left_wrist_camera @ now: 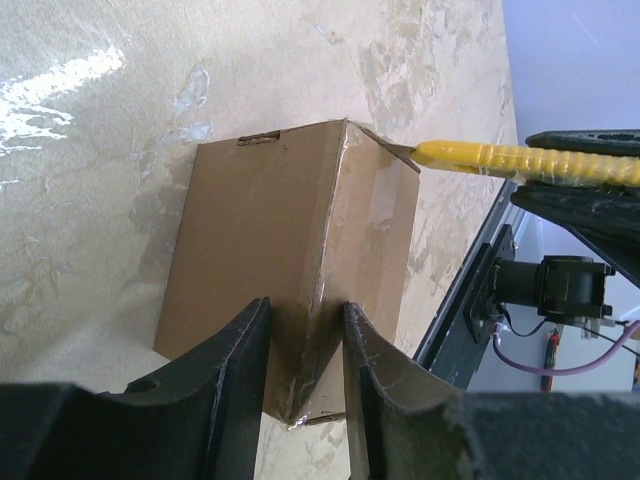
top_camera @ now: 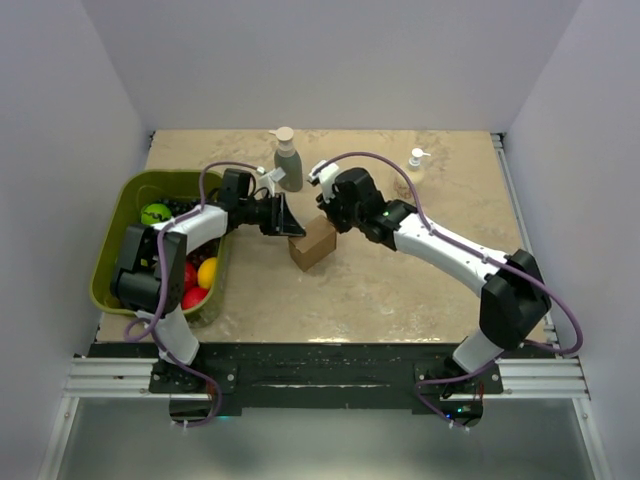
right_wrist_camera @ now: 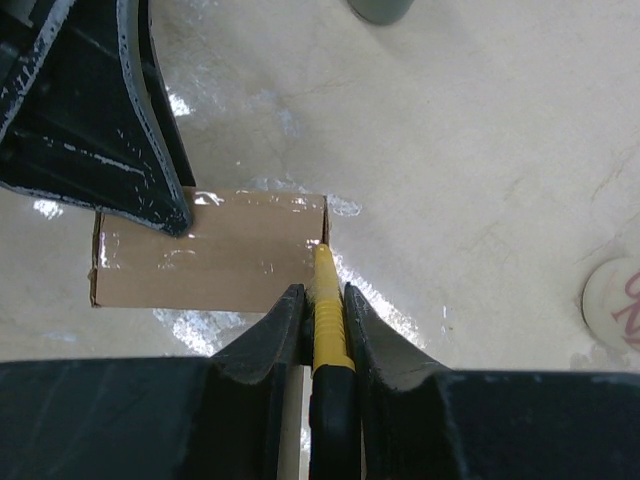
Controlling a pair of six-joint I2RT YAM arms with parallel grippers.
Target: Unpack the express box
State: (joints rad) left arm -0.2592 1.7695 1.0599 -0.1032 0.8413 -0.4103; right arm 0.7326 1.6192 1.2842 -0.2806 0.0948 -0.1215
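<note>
My right gripper draws off the box and turns next, then brings the yellow utility knife down beside the pale pump bottle, where the table is empty.
The express box (top_camera: 312, 243) is a small brown carton, taped shut, on the beige table between both grippers. In the left wrist view the box (left_wrist_camera: 270, 250) fills the middle, and my left gripper (left_wrist_camera: 305, 305) is closed onto its near corner, one finger against each face. My right gripper (right_wrist_camera: 322, 290) is shut on a yellow utility knife (right_wrist_camera: 328, 310). The knife's tip touches the right end of the box top (right_wrist_camera: 210, 260), at the tape seam. The knife (left_wrist_camera: 500, 158) also shows in the left wrist view, with its tip at the box's far corner. In the top view the left gripper (top_camera: 285, 217) and right gripper (top_camera: 330, 215) flank the box.
A green plastic bin (top_camera: 115, 235) with coloured fruit stands at the left by the left arm. A grey pump bottle (top_camera: 288, 165) stands just behind the box. A pale pump bottle (top_camera: 414, 165) stands at the back right. White walls enclose the table.
</note>
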